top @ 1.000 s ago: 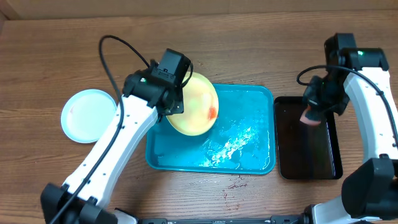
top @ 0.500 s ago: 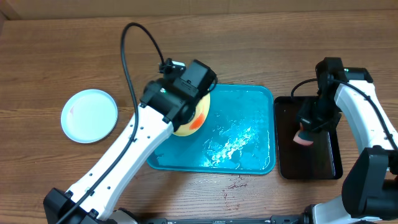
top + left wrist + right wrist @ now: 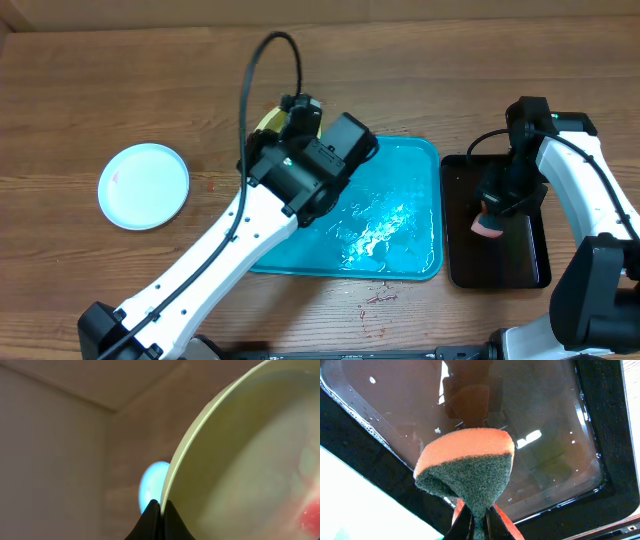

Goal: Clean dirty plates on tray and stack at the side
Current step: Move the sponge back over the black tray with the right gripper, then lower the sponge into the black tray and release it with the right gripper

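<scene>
The orange sponge in my right gripper should next go down into the dark water in the black tray [image 3: 545, 435] and be released there, because the water is just below the gripper.
A pale yellow-green plate [image 3: 240, 460] with a red sauce smear [image 3: 311, 516] is tilted up, and my left gripper [image 3: 161, 504] is shut on its rim. From overhead only a sliver of that plate [image 3: 267, 121] shows behind the left arm, at the far left corner of the turquoise tray [image 3: 412, 165]. A light blue plate [image 3: 143, 185] lies on the table left of the tray. My right gripper [image 3: 479, 516] is shut on an orange sponge with a green scouring face [image 3: 470, 467], held low over the black tray [image 3: 545, 435].
The black tray [image 3: 505, 262] sits right of the turquoise tray and holds dark water. Water covers the turquoise tray's floor, with light glinting on its ripples. Small red spots [image 3: 380, 294] mark the wood in front of it. A cable [image 3: 262, 62] loops above the left arm.
The left arm rose with the plate, which is now almost hidden beneath it. The right gripper came down with the sponge over the black tray, then stayed there.
</scene>
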You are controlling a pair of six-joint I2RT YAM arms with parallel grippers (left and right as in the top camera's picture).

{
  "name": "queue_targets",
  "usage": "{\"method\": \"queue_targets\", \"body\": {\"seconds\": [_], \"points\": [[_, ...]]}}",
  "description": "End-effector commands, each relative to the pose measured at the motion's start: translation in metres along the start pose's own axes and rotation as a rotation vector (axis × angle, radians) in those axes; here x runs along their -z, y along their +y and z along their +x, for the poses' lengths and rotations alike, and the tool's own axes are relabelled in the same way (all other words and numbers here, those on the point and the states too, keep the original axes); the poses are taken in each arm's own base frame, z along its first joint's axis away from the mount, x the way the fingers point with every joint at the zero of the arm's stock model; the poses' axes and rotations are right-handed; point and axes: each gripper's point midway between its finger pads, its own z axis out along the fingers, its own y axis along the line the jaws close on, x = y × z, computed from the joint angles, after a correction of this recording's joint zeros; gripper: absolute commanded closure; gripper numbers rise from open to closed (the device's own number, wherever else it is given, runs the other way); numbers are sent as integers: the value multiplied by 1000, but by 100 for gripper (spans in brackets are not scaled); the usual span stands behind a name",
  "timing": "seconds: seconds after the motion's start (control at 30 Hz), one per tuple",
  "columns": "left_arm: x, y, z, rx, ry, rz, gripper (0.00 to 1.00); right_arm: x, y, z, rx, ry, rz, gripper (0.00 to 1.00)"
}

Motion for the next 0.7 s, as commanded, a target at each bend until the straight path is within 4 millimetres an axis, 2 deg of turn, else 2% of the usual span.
{"method": "queue_targets", "body": {"seconds": [0.0,0.23,0.4,0.67], "points": [[9,23,-25,-167,-77,-200,96,1,1,0,-7,-5,-8,96],[15,10,-42,-320,-109,-336,96,1,1,0,-7,-5,-9,96],[22,-9,-45,-361,-137,-325,96,1,1,0,-7,-5,-9,96],[27,-12,-46,-369,-152,-333,96,1,1,0,-7,-6,-9,96]]}}
